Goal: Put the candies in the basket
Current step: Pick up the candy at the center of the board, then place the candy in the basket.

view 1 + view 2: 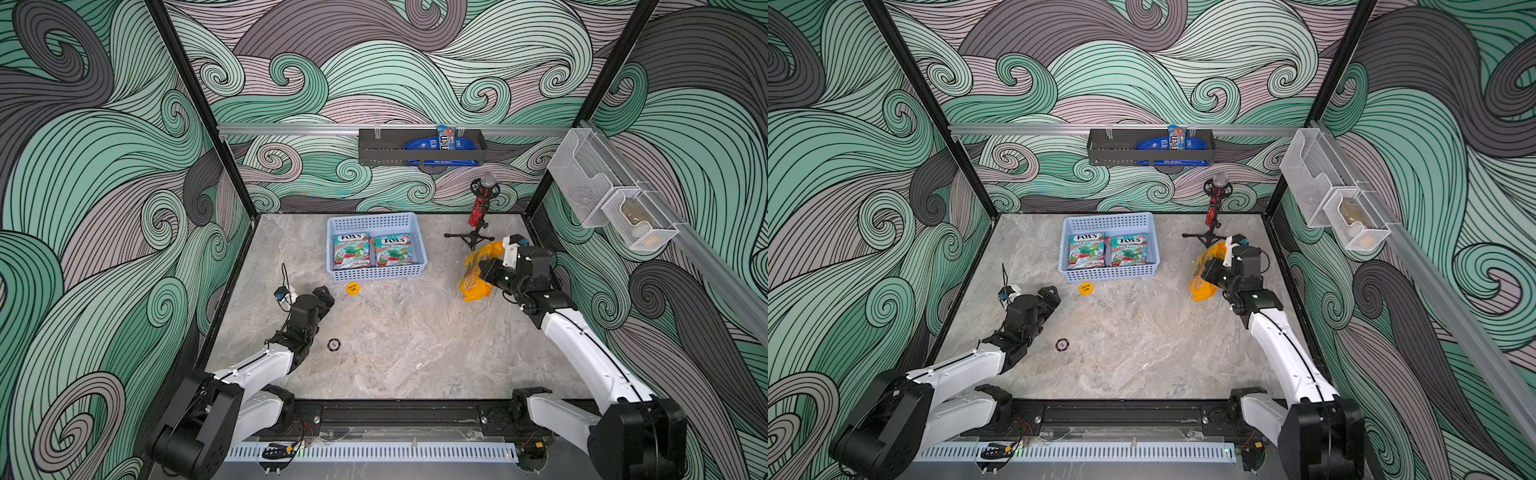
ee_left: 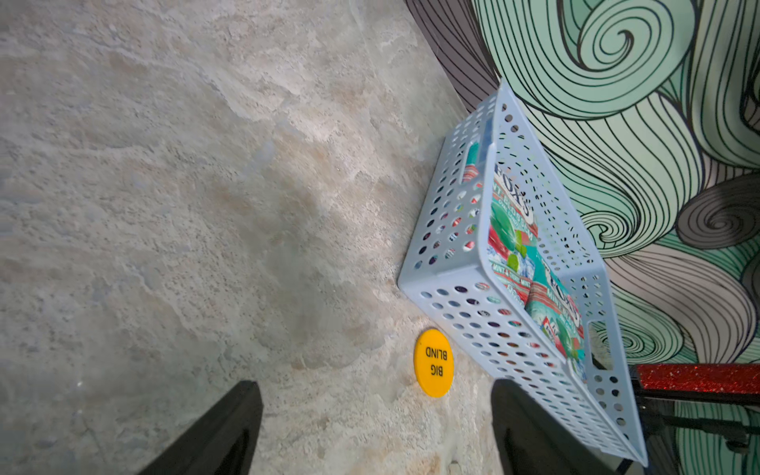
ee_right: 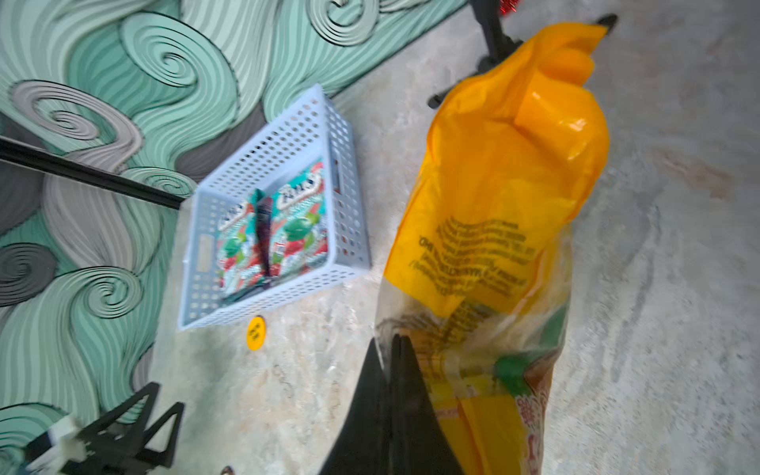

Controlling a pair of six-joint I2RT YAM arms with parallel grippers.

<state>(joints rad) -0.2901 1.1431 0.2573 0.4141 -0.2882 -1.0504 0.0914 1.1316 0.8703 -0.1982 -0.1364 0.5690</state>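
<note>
The yellow candies bag is still outside the basket, so my right gripper will next carry it up over the basket's rim, down onto the farther teal bag and let it go.
The light blue basket stands at the back middle of the table. Two teal FOX'S candies bags lie side by side in it. A yellow candies bag is tilted up off the table to the right of the basket. My right gripper is shut on that bag's clear edge. My left gripper is open and empty, low over the table in front of the basket's left corner.
A small yellow disc lies just before the basket. A poker chip lies nearer the front. A red microphone on a tripod stands behind the right arm. A dark shelf tray and wire-mesh bins hang on the walls.
</note>
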